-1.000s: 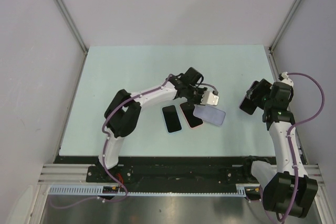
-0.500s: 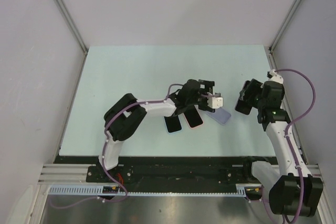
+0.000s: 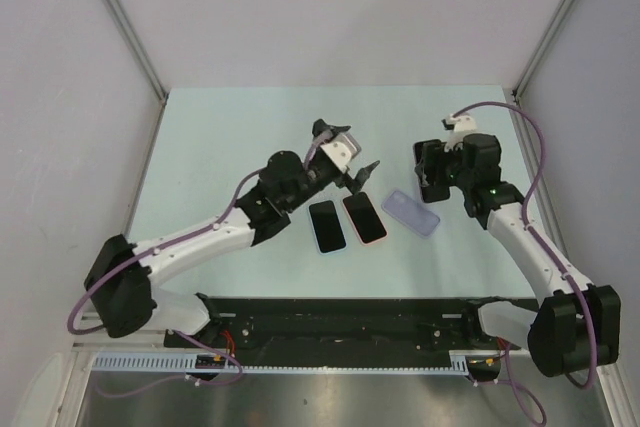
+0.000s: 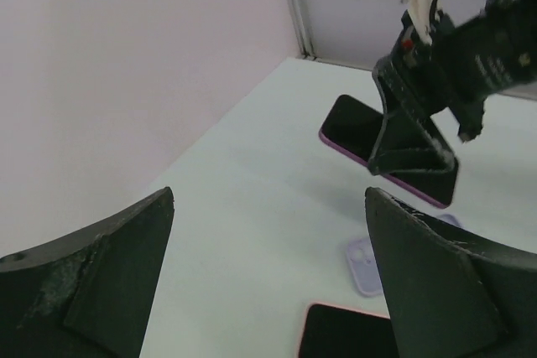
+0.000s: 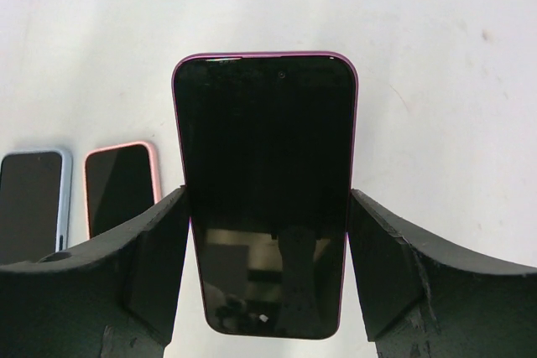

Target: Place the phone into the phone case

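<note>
Next, my right gripper moves back and down onto the slanted phone case [image 3: 410, 214], which lies below it toward the base. It then turns to align the phone and releases it.
The phone [image 5: 264, 190], black-screened with a purple rim, is clamped by its long sides between the fingers of my right gripper [image 3: 432, 173]. It hangs above the table just behind the phone case; the left wrist view shows it too [image 4: 382, 147]. The phone case [image 3: 411, 213] is pale lavender and lies flat and empty on the table; it shows small in the left wrist view [image 4: 367, 262]. My left gripper [image 3: 350, 159] is raised to the left of the case, jaws wide open with nothing between them [image 4: 268, 207].
Two other phones lie side by side left of the case: one in a pink case [image 3: 365, 217] and one in a light blue case [image 3: 326, 226]. White enclosure walls stand round the table [image 3: 230, 127] on three sides.
My left gripper has opened, let go of the lavender case and lifted back to the left. The case now lies on the table. My right arm carried the phone left, toward the case.
</note>
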Controlling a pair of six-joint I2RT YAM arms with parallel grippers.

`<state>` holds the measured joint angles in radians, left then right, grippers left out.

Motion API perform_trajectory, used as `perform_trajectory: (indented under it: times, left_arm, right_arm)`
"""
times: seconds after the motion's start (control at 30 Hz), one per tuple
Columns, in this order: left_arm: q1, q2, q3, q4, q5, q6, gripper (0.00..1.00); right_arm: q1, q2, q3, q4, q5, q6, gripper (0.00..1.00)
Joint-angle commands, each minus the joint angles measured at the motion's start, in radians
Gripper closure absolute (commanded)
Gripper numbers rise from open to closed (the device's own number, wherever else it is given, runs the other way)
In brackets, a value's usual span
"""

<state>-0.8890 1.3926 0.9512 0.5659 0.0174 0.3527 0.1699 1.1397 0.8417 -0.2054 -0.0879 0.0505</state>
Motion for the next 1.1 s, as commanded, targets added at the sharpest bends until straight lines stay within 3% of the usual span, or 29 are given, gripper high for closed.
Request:
perform_trajectory:
  times: [0.0, 0.03, 0.07, 0.1, 0.17, 0.33, 0.47, 0.63, 0.83, 1.07]
  left_arm:
    - [0.048, -0.092, 0.105, -0.413, -0.092, -0.453, 0.00]
    - [0.050, -0.095, 0.145, -0.495, -0.097, -0.544, 0.00]
    - [0.064, -0.093, 0.196, -0.688, -0.061, -0.567, 0.00]
    - [0.071, -0.095, 0.280, -0.772, -0.033, -0.592, 0.00]
    - [0.120, -0.153, 0.269, -0.857, 0.043, -0.655, 0.00]
    - [0.347, -0.285, 0.132, -0.842, 0.234, -0.773, 0.00]
    - [0.464, -0.308, 0.042, -0.867, 0.234, -0.744, 0.00]
    - [0.472, -0.291, -0.026, -0.851, 0.240, -0.741, 0.00]
    - [0.492, -0.286, -0.009, -0.859, 0.341, -0.755, 0.00]
    - [0.492, -0.326, -0.025, -0.854, 0.312, -0.768, 0.00]
  right_arm:
    - [0.069, 0.034, 0.053, 0.138, -0.049, -0.231, 0.54]
    - [0.072, 0.054, 0.053, 0.142, -0.070, -0.250, 0.55]
    - [0.077, 0.063, 0.053, 0.143, -0.084, -0.264, 0.55]
    - [0.082, 0.071, 0.053, 0.139, -0.099, -0.282, 0.56]
    - [0.085, 0.094, 0.056, 0.121, -0.153, -0.351, 0.55]
    - [0.140, 0.161, 0.065, 0.025, -0.144, -0.509, 0.53]
    - [0.157, 0.222, 0.077, -0.034, -0.115, -0.572, 0.53]
    - [0.169, 0.284, 0.076, -0.081, -0.095, -0.636, 0.53]
    - [0.218, 0.340, 0.073, -0.158, -0.078, -0.709, 0.50]
    - [0.218, 0.400, 0.074, -0.154, 0.007, -0.709, 0.51]
